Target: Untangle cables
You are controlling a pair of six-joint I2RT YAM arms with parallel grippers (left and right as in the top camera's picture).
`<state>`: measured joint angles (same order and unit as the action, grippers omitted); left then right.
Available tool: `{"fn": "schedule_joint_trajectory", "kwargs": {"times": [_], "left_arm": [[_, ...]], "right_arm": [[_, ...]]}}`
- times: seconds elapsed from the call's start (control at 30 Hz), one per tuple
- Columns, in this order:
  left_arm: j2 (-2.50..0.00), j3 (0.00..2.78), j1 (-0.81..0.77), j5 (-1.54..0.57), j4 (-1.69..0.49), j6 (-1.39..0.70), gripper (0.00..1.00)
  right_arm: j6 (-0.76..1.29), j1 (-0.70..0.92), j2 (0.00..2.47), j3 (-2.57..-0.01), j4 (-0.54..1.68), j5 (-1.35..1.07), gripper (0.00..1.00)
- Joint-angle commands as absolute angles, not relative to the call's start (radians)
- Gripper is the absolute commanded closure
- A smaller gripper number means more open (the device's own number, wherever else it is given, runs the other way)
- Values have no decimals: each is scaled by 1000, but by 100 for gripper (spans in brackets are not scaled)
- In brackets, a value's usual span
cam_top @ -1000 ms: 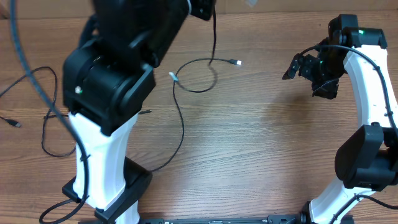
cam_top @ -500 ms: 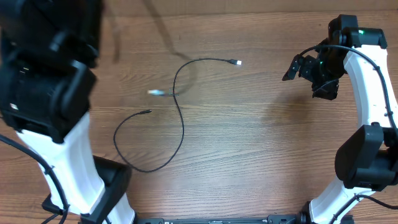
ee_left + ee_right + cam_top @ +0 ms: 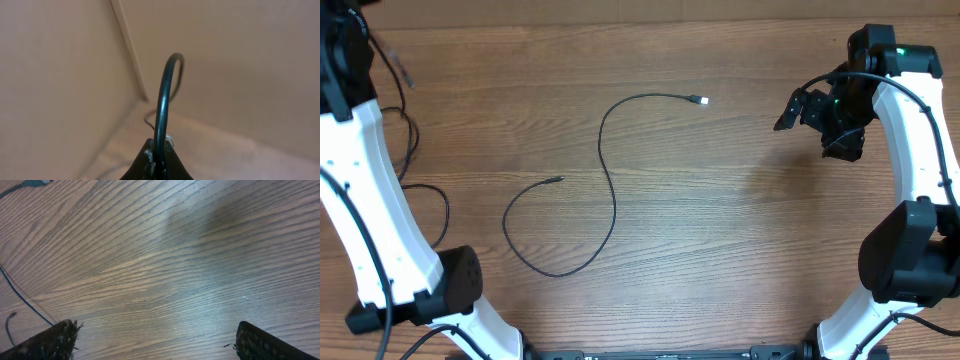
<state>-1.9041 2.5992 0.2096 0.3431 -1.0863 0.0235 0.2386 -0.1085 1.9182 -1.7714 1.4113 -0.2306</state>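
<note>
Next, my left gripper moves down, tipping downward, and releases the second cable over the table's far corner, since that spot lies clear of the loose cable.
One thin black cable (image 3: 611,196) lies loose in the middle of the table, running in an S from a metal plug (image 3: 698,100) to its other end (image 3: 555,180). My left gripper (image 3: 159,156) is shut on a second black cable (image 3: 162,100), held high at the far left. That cable (image 3: 410,140) hangs down beside the left arm in the overhead view. My right gripper (image 3: 792,108) is open and empty above bare wood, right of the plug. In the right wrist view its fingers (image 3: 160,342) are spread wide, and part of the lying cable (image 3: 20,297) shows at the left.
The left arm's white links (image 3: 370,200) stand along the left side of the table. The right arm (image 3: 920,150) stands along the right side. Thicker black arm wiring loops near the left arm's base (image 3: 430,335).
My left arm has swung from over the table's middle to the far left, carrying one cable with it. The other cable stays on the table, now apart from it. The right arm has not moved.
</note>
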Motion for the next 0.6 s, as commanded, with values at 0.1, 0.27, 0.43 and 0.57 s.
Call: {"fn": "schedule_joint_trajectory", "kwargs": {"times": [0.1,0.27,0.43,0.57], "left_arm": [[-1958,2317,229,297,-1011,-20,96],[-2059,2225,286,300,-997,-168,96],[-2159,2215,343,260,-1056,-244,73],[-2185,2214,358,263,-1106,-244,26]], "right_arm": [[234,-105,1925,-1773,1417,-248,0],[234,-105,1925,-1773,1417,-247,0],[234,-105,1925,-1773,1418,-247,0],[234,-105,1925,-1773,1415,-247,0]]}}
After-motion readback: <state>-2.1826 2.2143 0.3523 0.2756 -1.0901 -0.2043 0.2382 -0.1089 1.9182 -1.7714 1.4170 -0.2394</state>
